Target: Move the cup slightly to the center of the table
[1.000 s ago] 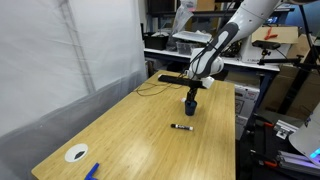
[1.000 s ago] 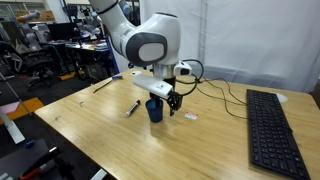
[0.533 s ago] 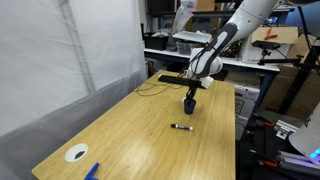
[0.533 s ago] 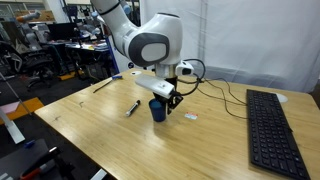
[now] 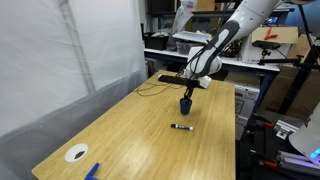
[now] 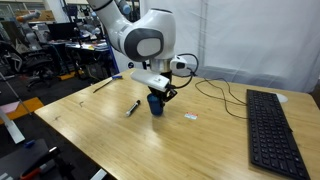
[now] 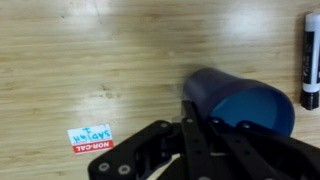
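Observation:
The cup (image 5: 186, 104) stands off-center. My gripper should next lift it, carry it toward the white disc, lower it onto the bare tabletop beside the marker and then let it go.
The dark blue cup (image 5: 186, 104) (image 6: 155, 105) stands on the light wood table (image 5: 140, 140) (image 6: 110, 140) toward its far end. My gripper (image 5: 189, 93) (image 6: 160, 95) reaches down onto it from above. In the wrist view the gripper (image 7: 203, 118) is shut on the cup (image 7: 245, 100): one finger lies outside the near wall and the other inside the rim. The cup's blue inside shows no contents.
A black marker (image 5: 181, 127) (image 6: 132, 107) (image 7: 309, 60) lies on the table a short way from the cup. A small sticker (image 7: 90, 138) (image 6: 192, 117) is beside it. A black keyboard (image 6: 272, 125) and cables (image 6: 225, 92) lie at one end. A white disc (image 5: 77, 153) and a blue item (image 5: 92, 170) sit at the opposite end.
The jaws have closed on the cup's wall. The gripper and cup have shifted slightly on the table; the marker has not moved.

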